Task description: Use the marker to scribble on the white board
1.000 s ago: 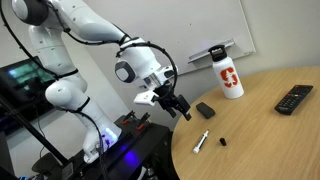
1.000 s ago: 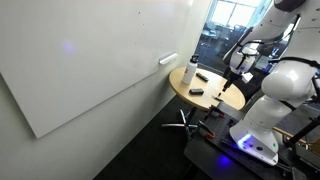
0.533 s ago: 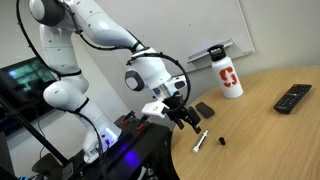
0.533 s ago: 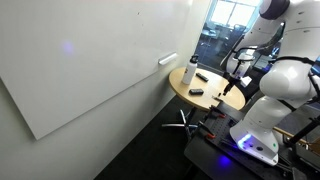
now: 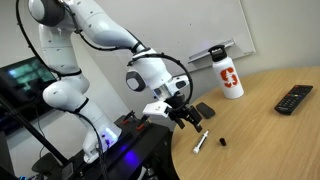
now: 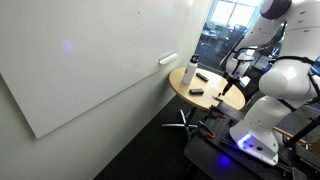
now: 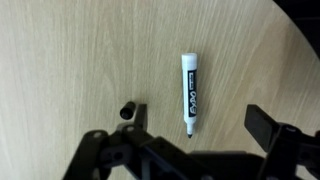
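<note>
The marker lies below my gripper, its length lined up between the open fingers. The gripper moves down onto the marker's labeled body (image 5: 201, 142) (image 7: 191, 93) next and closes there.
The marker (image 7: 189, 92) is a slim white pen with a dark tip, lying flat on the round wooden table (image 5: 270, 125). In an exterior view it lies near the table's front edge (image 5: 200, 142). Its small black cap (image 7: 127, 110) lies apart beside it, also seen in an exterior view (image 5: 221, 142). My gripper (image 7: 190, 135) is open, its fingertips just above the marker's tip end; in an exterior view it hovers over the marker (image 5: 193, 121). The white board (image 6: 90, 50) is a large white panel mounted on the wall, with its ledge (image 5: 212, 49) behind the bottle.
A white bottle with a red logo (image 5: 229, 76) stands at the table's back. A small black block (image 5: 205, 110) lies near my gripper. A black remote (image 5: 294, 98) lies at the far side.
My gripper has moved down and toward the marker over the last second. In the last half second it has barely moved.
</note>
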